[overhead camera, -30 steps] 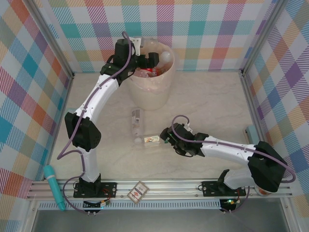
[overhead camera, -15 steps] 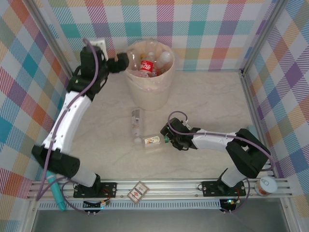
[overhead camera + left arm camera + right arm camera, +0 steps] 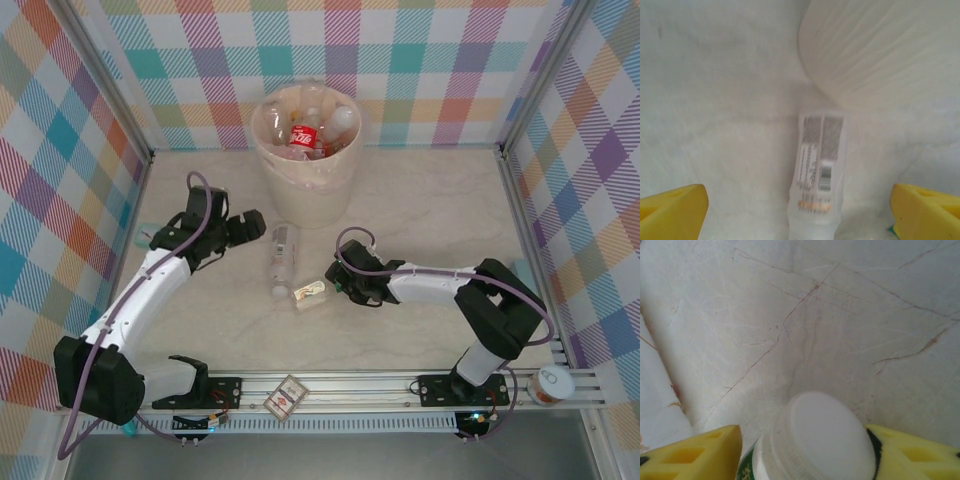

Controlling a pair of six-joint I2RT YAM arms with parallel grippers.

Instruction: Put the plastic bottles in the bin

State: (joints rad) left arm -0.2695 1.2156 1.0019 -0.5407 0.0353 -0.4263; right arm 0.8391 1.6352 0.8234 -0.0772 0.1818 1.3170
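Observation:
I should next bring the open fingers of my left gripper back and down on both sides of the white bottle's middle, clear of the bin.
The beige bin stands at the back with several clear plastic bottles inside. A white bottle with printed text lies on the table in front of it. My left gripper hovers open just left of it. In the left wrist view the white bottle lies between the wide-apart yellow fingertips of the left gripper. A small white-green labelled bottle lies nearby, my right gripper shut on its capped end. Its white cap sits inside the right gripper.
The bin's wall rises just beyond the white bottle. A small patterned packet lies on the front rail. A white-lidded jar stands at the front right corner. Checked walls close in the left, back and right sides.
My left arm swung away from the bin and down toward the white bottle. My right gripper slid left and closed round the small bottle's capped end.

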